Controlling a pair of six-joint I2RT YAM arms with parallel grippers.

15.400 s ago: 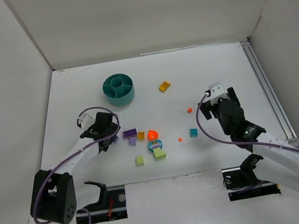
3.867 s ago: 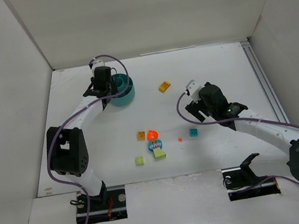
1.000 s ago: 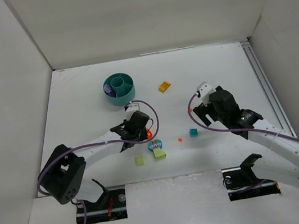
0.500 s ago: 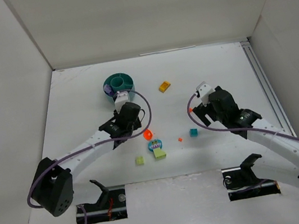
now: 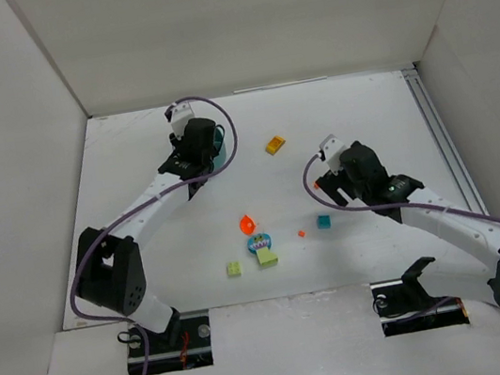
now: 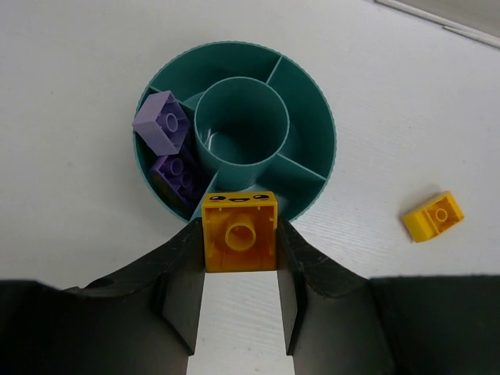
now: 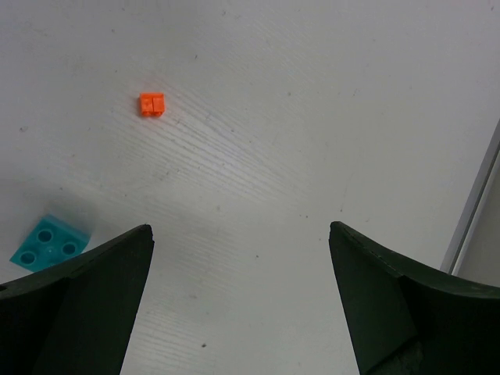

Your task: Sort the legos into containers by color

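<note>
The yellow brick (image 6: 238, 232) goes down in my left gripper into the bowl's near wedge beside the centre cup next, and is then released there.
My left gripper (image 5: 196, 163) is shut on a yellow brick (image 6: 238, 232) and holds it over the near rim of the round teal bowl (image 6: 306, 117). Two purple bricks (image 6: 160, 123) lie in the bowl's left wedges; its centre cup and right wedges show nothing. In the top view the arm hides most of the bowl (image 5: 217, 143). My right gripper (image 7: 238, 228) is open and empty above bare table, near a tiny orange bit (image 7: 151, 104) and a teal brick (image 7: 48, 242). It also shows in the top view (image 5: 329, 177).
Another yellow brick (image 5: 275, 144) lies right of the bowl. An orange piece (image 5: 247, 223), a multicoloured piece (image 5: 259, 241), a lime wedge (image 5: 267, 257), a lime brick (image 5: 233, 269), a teal brick (image 5: 324, 221) and an orange bit (image 5: 301, 233) lie mid-table. White walls stand around the table.
My left arm has swung from mid-table up to the bowl, carrying the yellow brick. The right gripper has shifted slightly up and left, still open.
</note>
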